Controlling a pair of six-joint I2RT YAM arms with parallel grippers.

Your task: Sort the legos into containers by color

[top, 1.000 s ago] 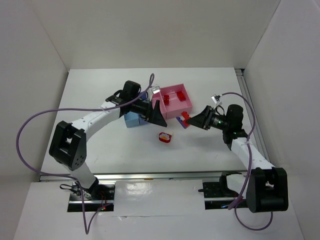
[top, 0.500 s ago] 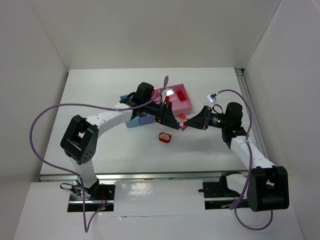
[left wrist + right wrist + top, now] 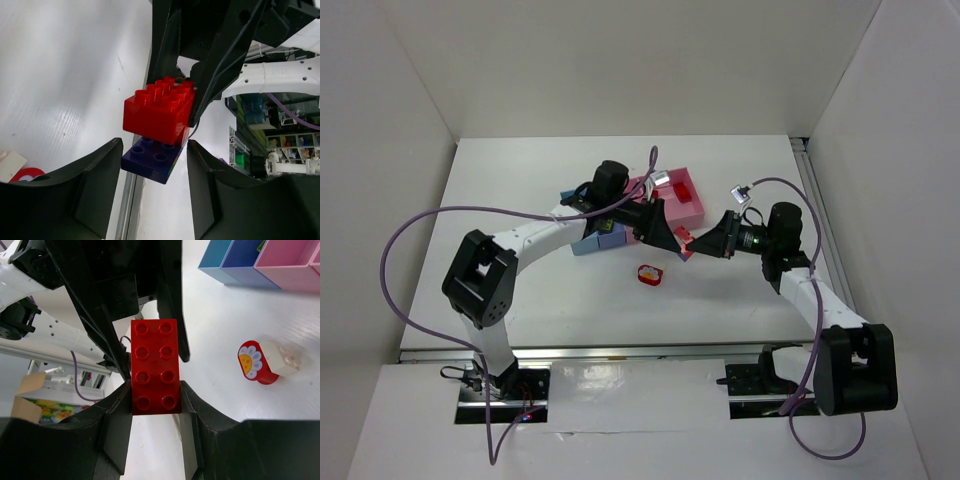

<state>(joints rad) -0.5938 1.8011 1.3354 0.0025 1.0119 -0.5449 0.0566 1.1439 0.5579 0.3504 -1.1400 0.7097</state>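
I need to move the red lego outward with my right gripper next, over the large pink tray (image 3: 681,207), and let go of it there, because red legos are already inside.
A red lego (image 3: 155,365) is clamped between the fingers of my right gripper (image 3: 156,390), held above the table in front of the containers. A blue lego (image 3: 152,157) is stuck to the red lego (image 3: 160,112) on its underside. My left gripper (image 3: 155,150) meets it from the other side, its two fingers still closing around the blue lego. From above, the two grippers (image 3: 670,240) (image 3: 692,243) face each other tip to tip over the stacked pair (image 3: 685,238). A red-and-white lego (image 3: 650,273) with a flower face lies on the table below them.
The joined containers stand behind the grippers: the large pink tray (image 3: 695,205) holding red legos (image 3: 682,190), and the light blue tray (image 3: 585,244) beside the left arm. In the right wrist view the light blue (image 3: 215,255), darker blue (image 3: 247,257) and pink trays (image 3: 290,265) line the top right.
My left arm swung right from over the trays to meet the right gripper, and its jaws closed in on the blue lego. The right gripper shifted slightly left, still holding the red lego.
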